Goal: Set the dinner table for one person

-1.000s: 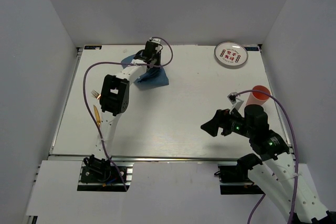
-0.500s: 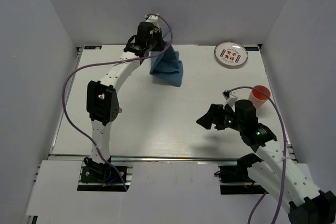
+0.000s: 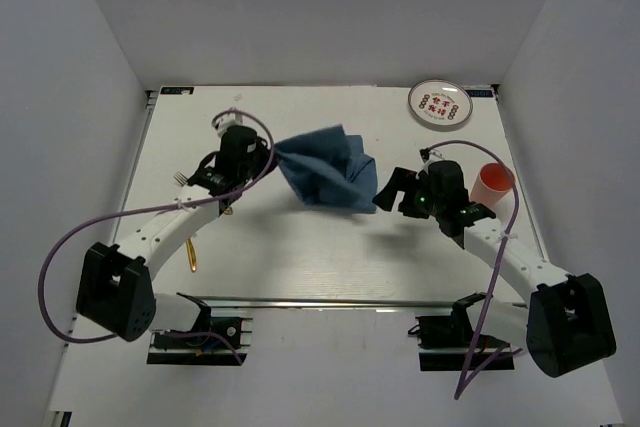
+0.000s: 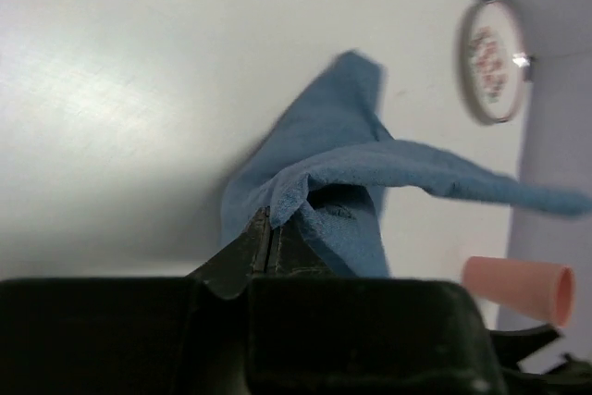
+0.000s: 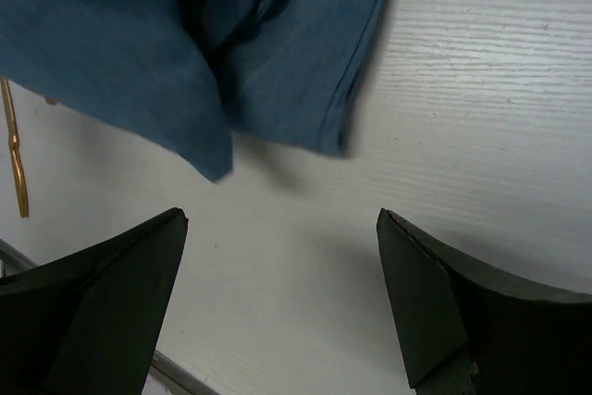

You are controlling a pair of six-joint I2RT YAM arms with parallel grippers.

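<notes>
The cloth hangs bunched, so my left gripper needs to pull back and down toward the bare tabletop on the cloth's near side and release the pinched corner.
The dinner table point(image 3: 300, 257) is a white ribbed top. A blue cloth point(image 3: 325, 172) hangs over its middle, one corner pinched in my left gripper point(image 3: 272, 155), which is shut on it. In the left wrist view the cloth point(image 4: 370, 173) fans out from the closed tips of the left gripper point(image 4: 268, 228). My right gripper point(image 3: 385, 195) stands wide open just right of the cloth's drooping edge. From the right wrist, the cloth point(image 5: 185, 34) lies ahead of the right gripper point(image 5: 282, 228), with only bare table point(image 5: 481, 90) between the fingers.
A patterned plate point(image 3: 440, 104) sits at the back right corner. A pink cup point(image 3: 493, 183) stands right of the right arm. A fork point(image 3: 181, 179) and a gold utensil point(image 3: 192, 252) lie along the left side, partly under the left arm.
My left gripper closed on the cloth at the back of the table, lifted it and carried it toward the middle. The right arm swung up and left toward the cloth, staying open.
</notes>
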